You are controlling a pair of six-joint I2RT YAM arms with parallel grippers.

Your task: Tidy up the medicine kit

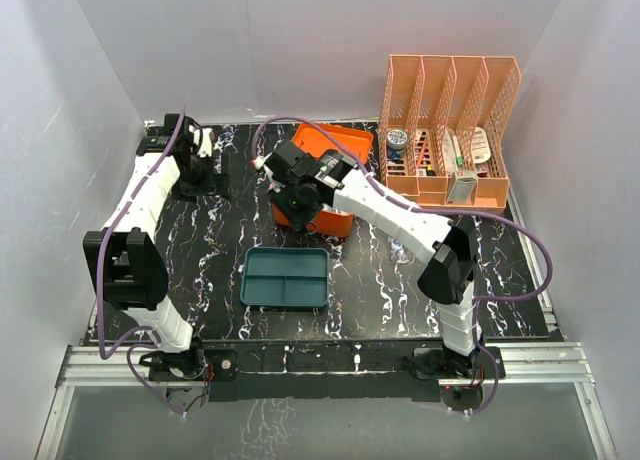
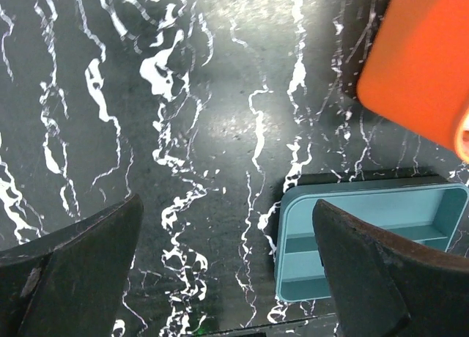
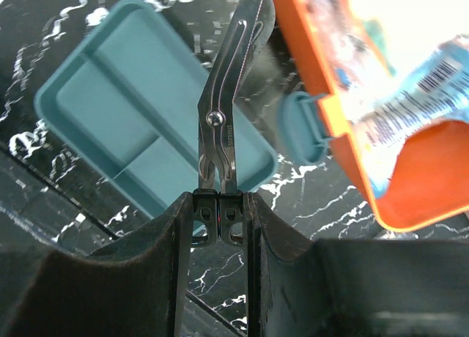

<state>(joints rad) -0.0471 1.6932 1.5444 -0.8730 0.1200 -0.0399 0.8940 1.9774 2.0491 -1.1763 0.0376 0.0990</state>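
Observation:
I will move my right gripper back and down and turn it to lay the scissors along the tray's long kit-side section (image 1: 286, 261) (image 3: 167, 80). I will release them there, since that section is empty and undivided.
The orange medicine kit (image 1: 340, 140) stands open at the back middle of the table. Its teal divided tray (image 1: 286, 277) lies out on the table in front of it. My right gripper (image 1: 300, 195) hovers at the kit's front edge. In the right wrist view it (image 3: 220, 212) is shut on the black handles of metal scissors (image 3: 223, 124), whose blades point over the tray (image 3: 110, 110) beside the kit's blue-grey latch (image 3: 297, 128). Printed packets (image 3: 410, 102) lie inside the kit. My left gripper (image 2: 227, 278) is open and empty above bare table, left of the kit (image 2: 421, 66).
A peach slatted file organizer (image 1: 450, 120) with several medicine items stands at the back right. White walls close in the table on the left, back and right. The left arm (image 1: 150, 195) runs up the left side.

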